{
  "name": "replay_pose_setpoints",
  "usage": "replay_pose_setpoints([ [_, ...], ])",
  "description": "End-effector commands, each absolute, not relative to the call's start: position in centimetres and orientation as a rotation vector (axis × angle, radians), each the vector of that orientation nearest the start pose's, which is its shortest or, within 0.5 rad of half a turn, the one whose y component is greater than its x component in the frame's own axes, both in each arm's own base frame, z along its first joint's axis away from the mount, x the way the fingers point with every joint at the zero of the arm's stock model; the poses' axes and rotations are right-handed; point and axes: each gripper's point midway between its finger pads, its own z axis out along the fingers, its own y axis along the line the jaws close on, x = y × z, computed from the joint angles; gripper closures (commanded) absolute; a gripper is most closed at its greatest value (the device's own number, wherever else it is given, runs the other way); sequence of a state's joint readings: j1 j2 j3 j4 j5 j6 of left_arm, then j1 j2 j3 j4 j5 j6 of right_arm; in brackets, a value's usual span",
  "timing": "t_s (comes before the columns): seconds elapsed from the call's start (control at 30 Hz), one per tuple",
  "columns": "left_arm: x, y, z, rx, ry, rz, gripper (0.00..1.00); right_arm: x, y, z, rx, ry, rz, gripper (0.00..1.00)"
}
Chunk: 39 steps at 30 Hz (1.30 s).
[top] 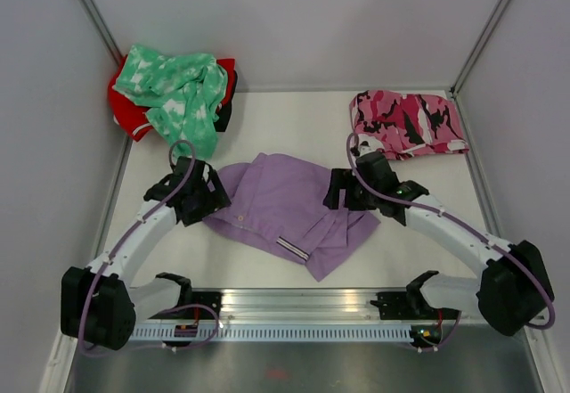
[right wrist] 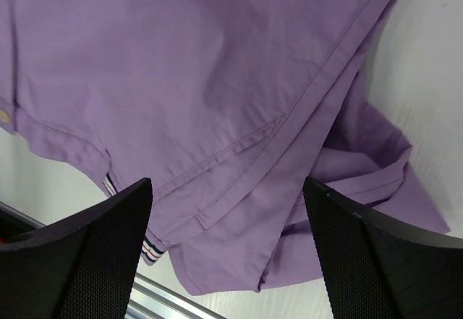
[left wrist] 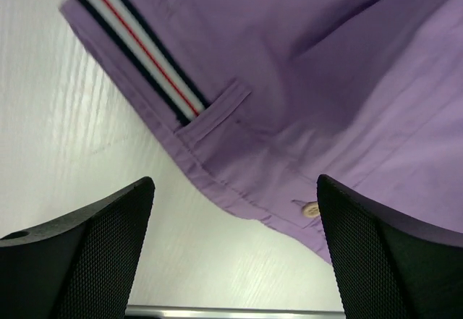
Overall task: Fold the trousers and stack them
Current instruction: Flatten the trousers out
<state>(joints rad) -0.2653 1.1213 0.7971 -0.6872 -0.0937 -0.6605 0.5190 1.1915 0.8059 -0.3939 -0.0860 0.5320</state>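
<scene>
My left gripper moves down and to its right in the top view onto the waistband edge (top: 234, 221) beside the button (left wrist: 311, 209) next, since the edge lies below it.
The lilac trousers (top: 285, 210) lie folded and a little rumpled in the middle of the table, striped waistband (top: 292, 249) toward the near edge. My left gripper (top: 200, 195) hovers at their left edge. In the left wrist view it (left wrist: 235, 254) stands open over bare table, with the waistband stripes (left wrist: 137, 51) and a button (left wrist: 311, 209) just ahead of it. My right gripper (top: 347, 192) is over the trousers' right side. In the right wrist view it (right wrist: 228, 254) is open above the layered purple cloth (right wrist: 181, 80), gripping nothing.
A folded pink-black camouflage garment (top: 408, 124) lies at the back right. A mint-green patterned garment (top: 178, 94) is heaped on a red one (top: 125, 112) at the back left. White walls enclose the table; a metal rail (top: 294, 308) runs along the near edge.
</scene>
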Motion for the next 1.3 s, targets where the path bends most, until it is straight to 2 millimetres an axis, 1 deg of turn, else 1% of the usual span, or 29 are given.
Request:
replay_pose_setpoints([
  [0.0,26.3,-9.7,9.3,-0.637,2.465,-0.406,0.04,26.2,20.4,10.0,0.013,2.451,0.531,0.10],
  [0.1,26.3,-10.5,7.7,-0.694,2.469,-0.466,0.05,26.3,21.0,9.1,0.033,2.459,0.537,0.11],
  [0.2,26.4,-11.5,7.1,-0.760,2.429,-0.570,0.09,26.7,20.5,8.6,0.098,2.453,0.495,0.13],
  [0.23,27.4,-12.4,7.8,-0.749,2.374,-0.650,0.13,27.0,20.0,8.8,0.125,2.431,0.464,0.13],
  [0.3,27.5,-13.0,7.4,-0.788,2.350,-0.709,0.17,27.4,19.5,9.2,0.152,2.404,0.439,0.15],
  [0.33,28.1,-13.3,7.8,-0.781,2.321,-0.738,0.20,27.5,19.2,9.4,0.161,2.389,0.430,0.15],
  [0.4,28.6,-13.5,7.8,-0.787,2.310,-0.747,0.21,27.8,18.7,9.6,0.187,2.372,0.397,0.16],
  [0.47,29.4,-13.8,8.6,-0.773,2.277,-0.767,0.28,27.9,18.4,9.6,0.211,2.366,0.379,0.16],
  [0.5,29.6,-13.9,8.9,-0.764,2.262,-0.781,0.29,27.9,18.3,9.3,0.219,2.372,0.373,0.20],
  [0.53,29.9,-14.4,9.5,-0.745,2.247,-0.811,0.44,27.9,18.2,9.2,0.225,2.372,0.373,0.24],
  [0.57,30.1,-14.7,10.1,-0.731,2.235,-0.830,0.54,27.8,18.3,9.0,0.230,2.374,0.380,0.30],
  [0.6,30.1,-15.1,10.7,-0.712,2.231,-0.848,0.78,27.8,18.3,8.8,0.231,2.380,0.378,0.32],
  [0.63,29.8,-15.1,11.0,-0.689,2.247,-0.839,0.91,27.8,18.4,8.7,0.232,2.384,0.378,0.33],
  [0.67,30.4,-15.3,13.0,-0.646,2.227,-0.848,0.98,27.7,18.2,8.7,0.234,2.385,0.369,0.33],
  [0.7,30.5,-15.4,15.0,-0.593,2.206,-0.857,0.98,27.8,18.0,8.9,0.234,2.381,0.358,0.33],
  [0.73,30.7,-15.4,18.2,-0.490,2.186,-0.835,0.98,27.6,17.6,8.9,0.240,2.389,0.334,0.33],
  [0.8,30.8,-14.5,22.7,-0.394,2.136,-0.764,0.98,28.0,17.1,10.2,0.264,2.353,0.322,0.31],
  [0.83,31.3,-13.5,28.7,-0.301,2.027,-0.697,0.98,27.8,16.8,10.5,0.274,2.360,0.317,0.28],
  [0.87,30.4,-10.9,28.7,-0.350,2.073,-0.539,0.98,28.2,17.0,12.2,0.293,2.328,0.354,0.26],
  [0.9,30.2,-9.4,30.5,-0.366,2.050,-0.460,0.98,28.4,16.9,13.1,0.314,2.314,0.389,0.23],
  [0.93,30.0,-8.1,33.7,-0.353,1.989,-0.405,0.98,28.5,16.8,13.8,0.324,2.298,0.408,0.21],
  [0.97,29.5,-6.3,33.9,-0.389,2.002,-0.334,0.98,28.8,16.9,15.5,0.332,2.255,0.445,0.19],
  [1.0,29.2,-5.7,34.8,-0.384,1.989,-0.316,0.98,28.9,16.8,16.4,0.329,2.231,0.457,0.17],
  [1.03,28.8,-5.4,36.6,-0.383,1.956,-0.324,0.98,29.1,16.9,17.1,0.316,2.206,0.471,0.16],
  [1.07,28.4,-5.0,36.9,-0.390,1.962,-0.319,0.98,29.2,16.9,17.9,0.305,2.180,0.484,0.16],
  [1.13,27.9,-4.9,39.0,-0.375,1.922,-0.339,0.98,29.1,17.9,17.9,0.189,2.159,0.534,0.15],
  [1.2,27.4,-6.3,40.2,-0.312,1.917,-0.422,0.98,28.9,19.2,17.1,0.089,2.172,0.593,0.15],
  [1.23,27.2,-7.2,41.0,-0.273,1.909,-0.470,0.98,28.5,20.7,15.7,0.029,2.206,0.660,0.15],
  [1.27,27.2,-8.5,41.0,-0.219,1.932,-0.534,0.98,28.2,21.8,15.1,-0.012,2.224,0.713,0.15],
])
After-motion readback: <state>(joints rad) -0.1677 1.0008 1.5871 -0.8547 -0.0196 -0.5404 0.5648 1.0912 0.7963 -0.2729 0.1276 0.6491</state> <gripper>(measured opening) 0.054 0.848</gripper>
